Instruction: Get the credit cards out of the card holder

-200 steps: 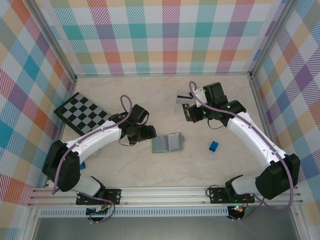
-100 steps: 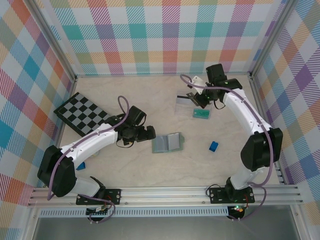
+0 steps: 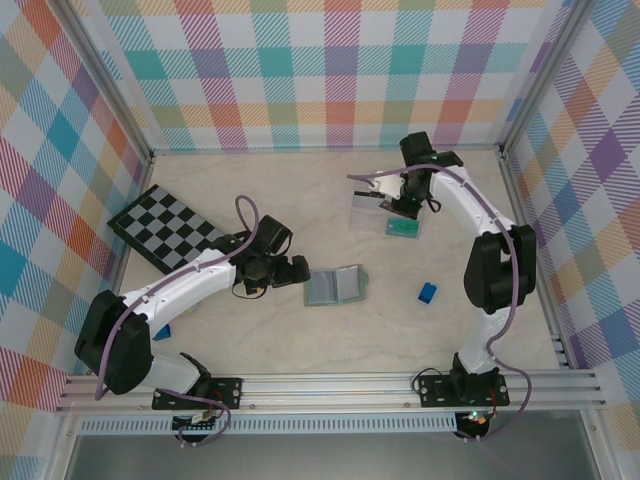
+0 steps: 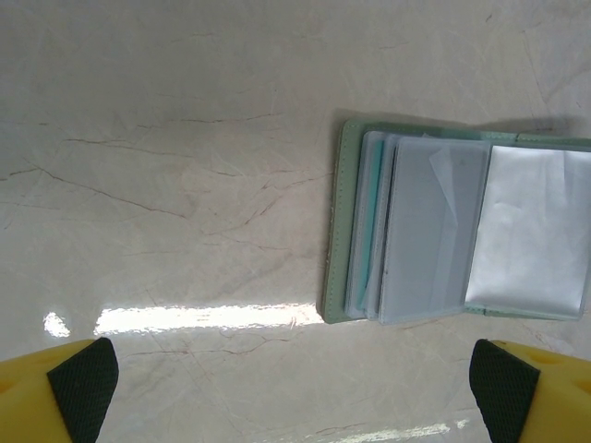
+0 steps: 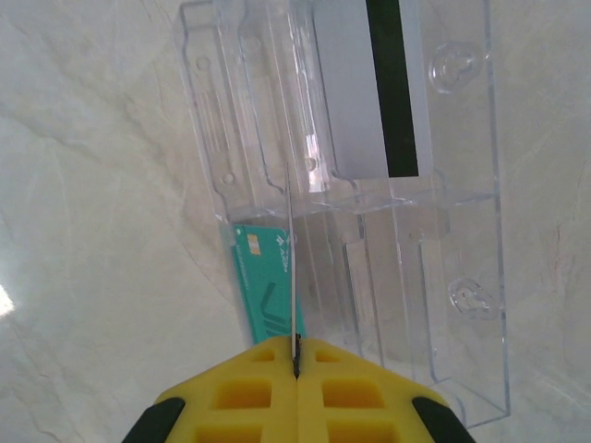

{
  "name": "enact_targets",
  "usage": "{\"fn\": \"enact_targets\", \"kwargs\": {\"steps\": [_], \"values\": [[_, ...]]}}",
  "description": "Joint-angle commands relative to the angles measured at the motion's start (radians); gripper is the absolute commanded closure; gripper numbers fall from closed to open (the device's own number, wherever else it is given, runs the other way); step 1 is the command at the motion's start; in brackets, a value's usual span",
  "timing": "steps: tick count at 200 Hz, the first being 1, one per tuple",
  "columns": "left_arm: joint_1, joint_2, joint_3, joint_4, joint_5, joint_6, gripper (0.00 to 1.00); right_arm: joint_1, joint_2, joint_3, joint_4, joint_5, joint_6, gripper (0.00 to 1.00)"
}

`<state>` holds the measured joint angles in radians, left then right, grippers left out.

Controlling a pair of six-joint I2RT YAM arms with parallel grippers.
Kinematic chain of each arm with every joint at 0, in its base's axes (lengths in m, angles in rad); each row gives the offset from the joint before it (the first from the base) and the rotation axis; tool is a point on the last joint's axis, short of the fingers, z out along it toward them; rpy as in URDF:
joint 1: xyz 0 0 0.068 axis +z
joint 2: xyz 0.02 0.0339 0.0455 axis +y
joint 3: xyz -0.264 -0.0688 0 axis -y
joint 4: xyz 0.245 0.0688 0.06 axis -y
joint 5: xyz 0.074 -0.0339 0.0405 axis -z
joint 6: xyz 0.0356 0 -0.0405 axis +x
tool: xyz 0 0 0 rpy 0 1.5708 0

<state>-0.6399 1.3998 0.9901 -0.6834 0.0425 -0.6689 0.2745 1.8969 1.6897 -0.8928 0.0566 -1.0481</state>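
The card held in my right gripper will next move outward and go down to the tray's bare part past the teal-green card, outward of and below my gripper, where I will release it.
The card holder [image 3: 335,285] [image 4: 452,231] lies open on the table, its pale sleeves facing up. My left gripper [image 3: 296,270] [image 4: 294,397] is open just left of it, its pads wide apart and nothing between them. My right gripper [image 3: 400,205] [image 5: 297,365] is shut on a thin credit card [image 5: 291,277] seen edge-on, standing upright over the clear tray [image 3: 368,213] [image 5: 443,277]. A white credit card with a black stripe [image 5: 369,83] rests in the tray. A teal-green credit card [image 3: 403,228] [image 5: 263,286] lies flat at the tray's edge.
A small bright-blue block [image 3: 427,292] lies right of the card holder. A black-and-white checkered board [image 3: 165,228] lies at the left. Checkered walls close in the table on three sides.
The right arm has swung back toward the far wall, keeping its card over the clear tray and uncovering the teal card. The left gripper has edged slightly to the left.
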Motion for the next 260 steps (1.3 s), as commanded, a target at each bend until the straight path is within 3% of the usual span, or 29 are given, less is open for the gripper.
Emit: {"fn": "enact_targets", "kwargs": {"steps": [1,48,155,260], "values": [[0.002,-0.024,0.001,-0.029,0.002,-0.006,0.0,-0.005,0.023,0.061,-0.028,0.066,-0.105,1.0],[0.005,-0.001,-0.007,-0.016,0.009,-0.004,0.0,-0.005,0.097,0.144,-0.028,0.188,-0.171,1.0],[0.008,0.019,-0.01,0.001,0.025,-0.005,0.0,-0.009,0.134,0.189,-0.065,0.183,-0.213,1.0],[0.009,0.027,-0.014,0.037,0.055,-0.024,0.0,-0.032,0.152,0.154,-0.031,0.2,-0.22,0.93]]}}
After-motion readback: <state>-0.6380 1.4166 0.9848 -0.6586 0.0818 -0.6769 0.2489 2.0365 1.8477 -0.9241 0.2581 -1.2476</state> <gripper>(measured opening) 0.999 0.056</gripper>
